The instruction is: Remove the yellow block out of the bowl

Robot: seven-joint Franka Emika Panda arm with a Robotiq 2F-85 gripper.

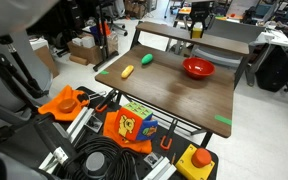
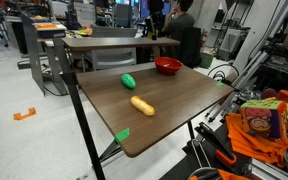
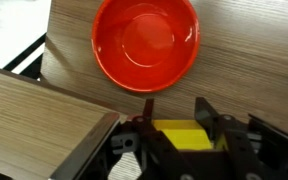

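Next, my gripper swings away from the bowl (image 1: 198, 68) and down to release the block on the bare tabletop, which lies below it toward the green object.
In the wrist view my gripper (image 3: 172, 112) is shut on the small yellow block (image 3: 181, 136), which sits between the two black fingers. The red-orange bowl (image 3: 146, 42) lies below the gripper and looks empty. In an exterior view the gripper (image 1: 195, 28) hangs well above the bowl (image 1: 198, 68) with a bit of the yellow block (image 1: 196, 31) showing. The bowl also shows in an exterior view (image 2: 167, 65) at the table's far end; the gripper is hard to make out there.
On the dark wooden table (image 1: 174, 105) lie an oblong yellow-orange object (image 1: 128, 71) (image 2: 142, 105) and a small green rounded object (image 1: 146, 59) (image 2: 129, 80). A lighter wooden desk (image 3: 34, 110) stands just behind the bowl. Cables, boxes and orange parts clutter the floor by the table.
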